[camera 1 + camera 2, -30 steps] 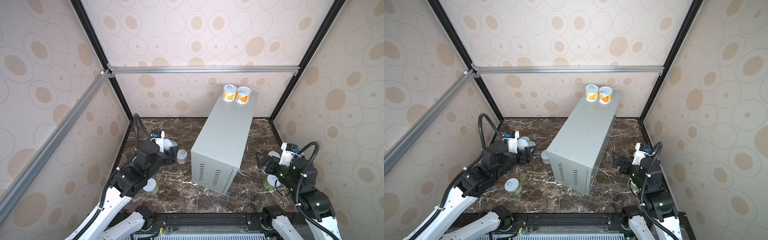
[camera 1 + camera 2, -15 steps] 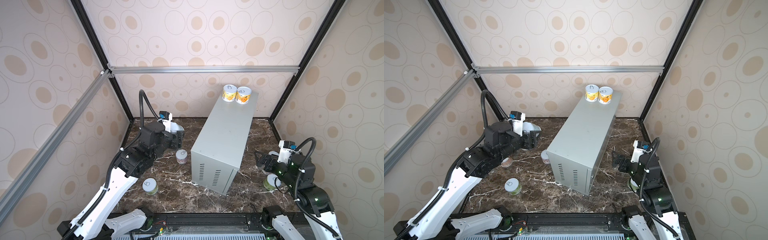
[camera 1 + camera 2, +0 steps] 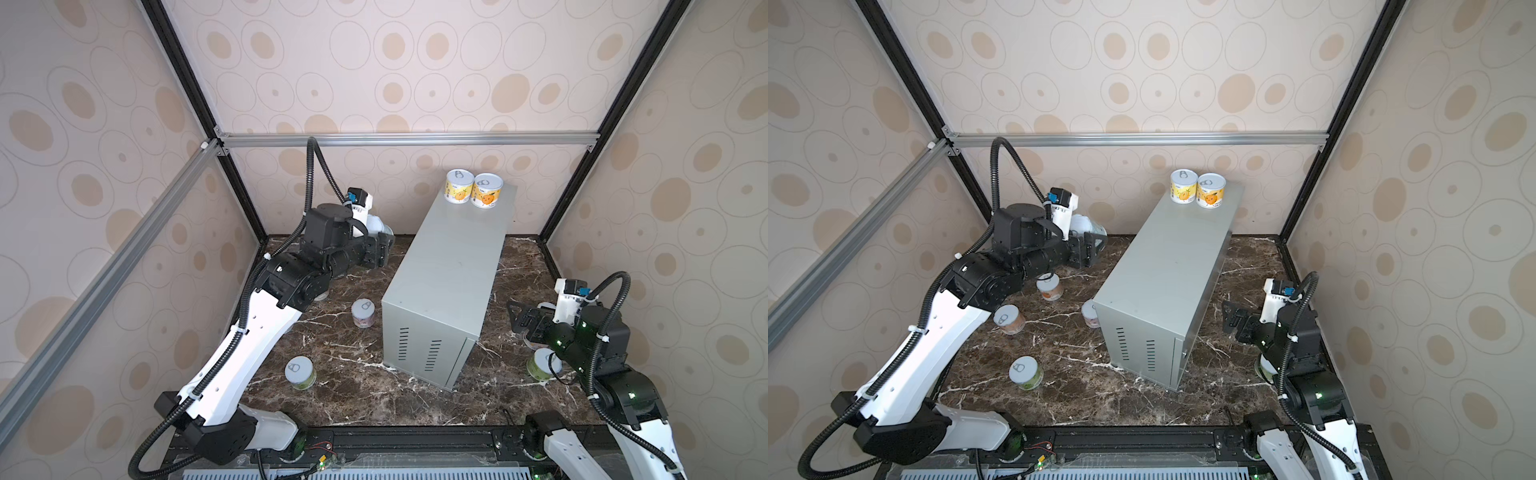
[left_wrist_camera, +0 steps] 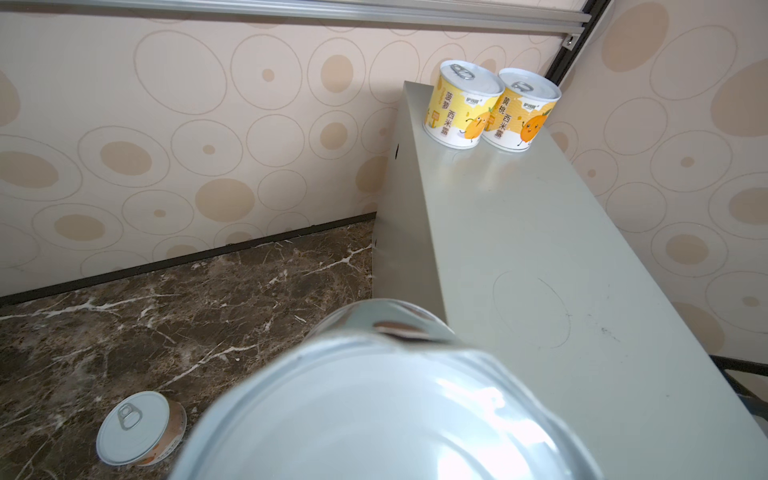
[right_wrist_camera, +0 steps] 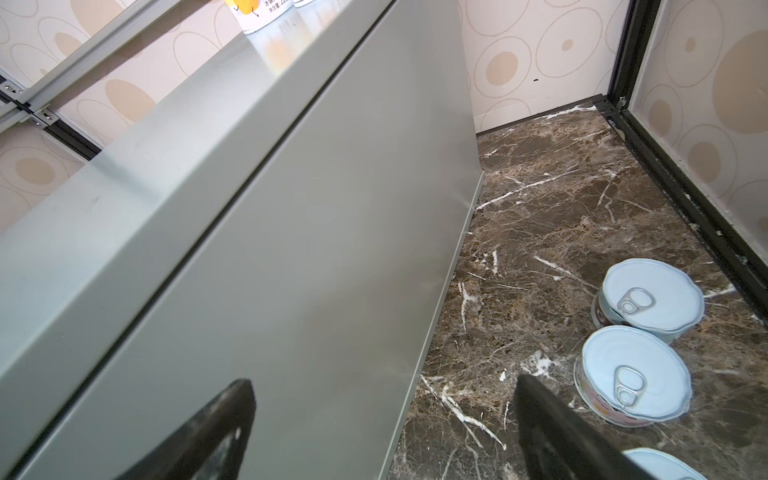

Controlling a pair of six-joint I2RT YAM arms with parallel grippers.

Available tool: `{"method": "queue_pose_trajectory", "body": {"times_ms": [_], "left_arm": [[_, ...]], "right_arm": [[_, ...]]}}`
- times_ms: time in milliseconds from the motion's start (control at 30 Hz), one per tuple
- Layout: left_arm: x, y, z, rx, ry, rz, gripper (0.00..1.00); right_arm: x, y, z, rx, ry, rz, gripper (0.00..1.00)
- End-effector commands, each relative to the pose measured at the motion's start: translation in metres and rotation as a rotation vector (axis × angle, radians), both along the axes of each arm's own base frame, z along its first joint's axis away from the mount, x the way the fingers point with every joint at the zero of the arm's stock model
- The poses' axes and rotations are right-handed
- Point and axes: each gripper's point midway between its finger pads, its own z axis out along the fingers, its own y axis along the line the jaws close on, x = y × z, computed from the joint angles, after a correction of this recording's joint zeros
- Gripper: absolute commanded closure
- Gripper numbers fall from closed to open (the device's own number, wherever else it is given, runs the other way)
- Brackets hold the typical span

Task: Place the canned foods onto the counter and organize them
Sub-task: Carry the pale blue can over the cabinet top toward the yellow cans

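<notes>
My left gripper should next carry the pale-labelled can sideways over the edge of the counter's middle part and release it there, because that part is beside the can and free of cans.
My left gripper is shut on a pale-labelled can, held in the air left of the counter. The can's silver lid fills the near part of the left wrist view. Two yellow-orange cans stand side by side at the far end of the counter top. My right gripper is open and empty, low beside the counter's right wall. Next to it on the marble stand two cans.
Loose cans stand on the dark marble left of the counter: a pink one, a green one, and two salmon ones. Another green can sits under my right arm. Patterned walls and black frame posts close in the cell.
My left arm has lifted its can off the marble and carried it up and back, level with the counter's left side. My right gripper has shifted slightly and stays open.
</notes>
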Motion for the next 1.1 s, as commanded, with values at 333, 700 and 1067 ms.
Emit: {"method": "queue_pose_trajectory", "body": {"times_ms": [333,700,1067], "left_arm": [[-0.001,-0.051,0.030,0.073,-0.070,-0.115,0.37],[0.003,-0.078,0.012,0.134,-0.045,-0.145,0.36],[0.006,-0.110,-0.005,0.208,-0.012,-0.180,0.31]], "right_arm": [[-0.002,0.001,0.010,-0.011,-0.050,0.011,0.01],[-0.006,-0.002,0.006,-0.021,-0.059,0.005,0.01],[-0.011,-0.006,0.006,-0.039,-0.072,-0.014,0.01]]}}
